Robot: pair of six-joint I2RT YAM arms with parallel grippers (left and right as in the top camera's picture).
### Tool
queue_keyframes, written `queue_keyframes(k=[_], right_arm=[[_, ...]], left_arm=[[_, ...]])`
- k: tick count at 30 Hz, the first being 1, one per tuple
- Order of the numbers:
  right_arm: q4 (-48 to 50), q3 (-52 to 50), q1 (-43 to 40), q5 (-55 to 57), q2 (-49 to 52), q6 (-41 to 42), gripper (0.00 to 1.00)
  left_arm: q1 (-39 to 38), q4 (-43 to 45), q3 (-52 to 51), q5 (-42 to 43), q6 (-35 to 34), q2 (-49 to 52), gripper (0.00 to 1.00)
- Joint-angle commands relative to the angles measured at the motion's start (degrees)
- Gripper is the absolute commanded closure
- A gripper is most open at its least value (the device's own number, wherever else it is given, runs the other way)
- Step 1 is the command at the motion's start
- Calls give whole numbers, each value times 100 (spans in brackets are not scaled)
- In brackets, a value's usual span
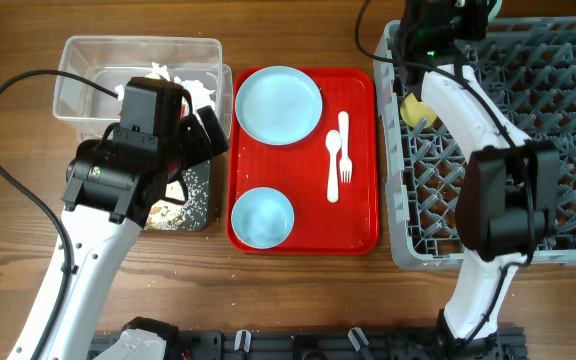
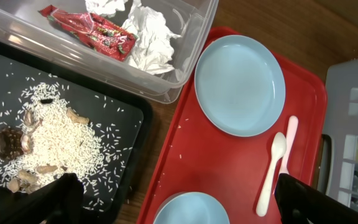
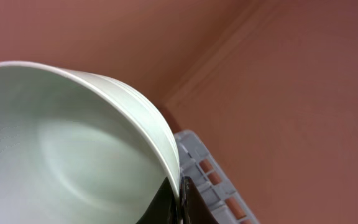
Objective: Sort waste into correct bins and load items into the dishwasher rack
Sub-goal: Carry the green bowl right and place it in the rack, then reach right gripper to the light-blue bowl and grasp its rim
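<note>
The robot's right gripper will next pull the overhanging bowl back and down inside the rack's edge to release it, since the rack's far wires are below the gripper and nearer the robot's base.
My left gripper (image 2: 179, 211) is open and empty, hovering high over the seam between the black tray (image 2: 132, 112) and the red tray. The black tray holds rice and beige food scraps (image 2: 48, 140). The clear tub (image 2: 185, 46) holds a red wrapper (image 2: 95, 31) and white tissue wads (image 2: 151, 37). The light blue plate (image 1: 279, 104), white fork (image 1: 345, 150) and spoon (image 1: 333, 165) lie on the red tray. My right gripper (image 3: 180, 199) is shut on the rim of the pale green bowl (image 3: 73, 143), over the grey rack (image 1: 558, 120). A yellow cup (image 1: 413, 110) sits in the rack.
The red tray (image 1: 363, 225) lies between the black tray and the rack. My right arm (image 1: 503, 190) stretches across the rack's left side toward its far edge. A black cable (image 1: 18, 200) loops over the wooden table at the left.
</note>
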Motion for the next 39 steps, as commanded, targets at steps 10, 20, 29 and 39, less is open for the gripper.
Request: queue_keyframes(k=[10,20,29,39], right_arm=[[-496,24,-155,173,501,-369,96],[-1873,24,107,63,501,155,96],[-2181,24,461,68,501,140,85],[-2179,26,872,63,474,-210,13]], left_arm=[[35,9,28,26,28,17,0],[35,9,28,26,28,17,0],[35,9,28,26,28,17,0],[35,9,28,26,28,17,0]])
